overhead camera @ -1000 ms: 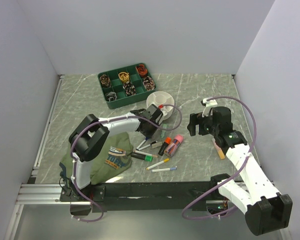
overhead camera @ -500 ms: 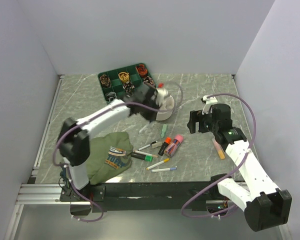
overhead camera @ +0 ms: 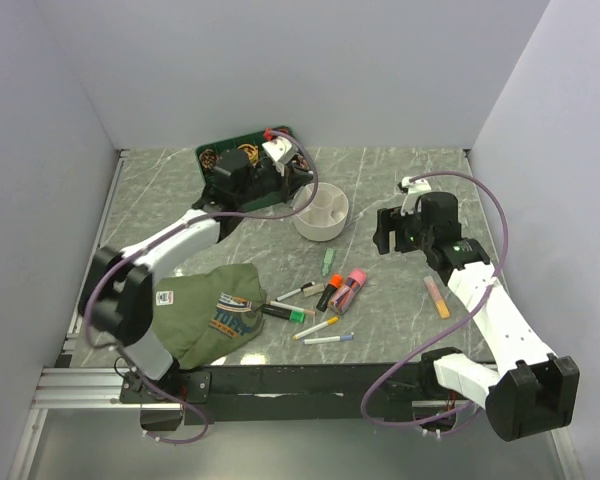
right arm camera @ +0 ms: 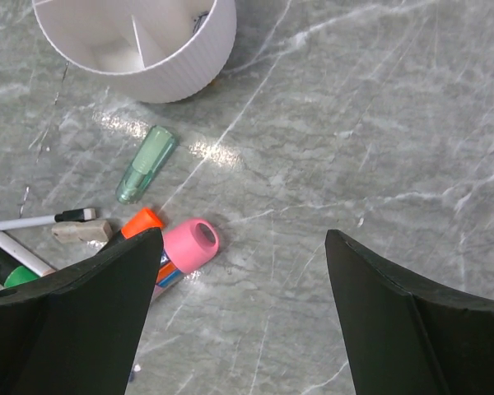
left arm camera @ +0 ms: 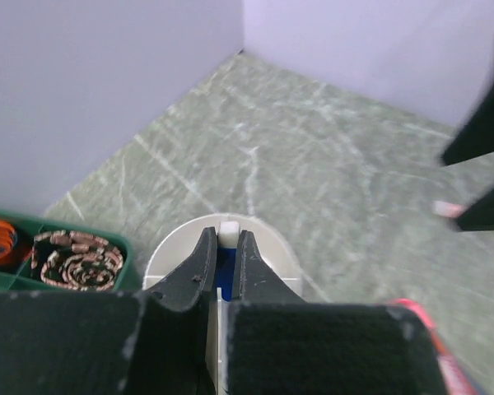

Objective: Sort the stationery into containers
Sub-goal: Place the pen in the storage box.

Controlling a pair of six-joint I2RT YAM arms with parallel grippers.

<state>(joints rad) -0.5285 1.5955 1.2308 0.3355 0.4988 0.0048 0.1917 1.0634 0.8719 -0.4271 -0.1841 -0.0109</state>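
Note:
I should lower the small blue-and-white pen into the cup's tray-side section (overhead camera: 304, 207), below my left gripper, to release it.
The white divided cup (overhead camera: 322, 213) stands at mid-table, also seen as the cup (right arm camera: 148, 49) and the cup (left arm camera: 272, 251). My left gripper (overhead camera: 280, 183) hovers over the green tray's edge just left of the cup. In the left wrist view the left gripper (left arm camera: 223, 247) is shut on a small blue-and-white pen (left arm camera: 228, 227). My right gripper (overhead camera: 392, 238) hangs open to the right of the cup; this same gripper (right arm camera: 243, 239) is empty. Loose stationery lies in front: a green highlighter (right arm camera: 146, 164), a pink highlighter (right arm camera: 189, 247), an orange-capped marker (right arm camera: 140, 222) and several pens (overhead camera: 315, 327).
A green compartment tray (overhead camera: 225, 190) of coiled items sits at the back left, partly under my left arm. A folded olive shirt (overhead camera: 205, 310) lies at the front left. One orange pen (overhead camera: 437, 297) lies alone by the right arm. Walls close in the back and sides.
My left gripper shut at the pile of pens, then swung up and back to beside the cup, over the tray. The right gripper edged slightly back and left, its jaws a little narrower.

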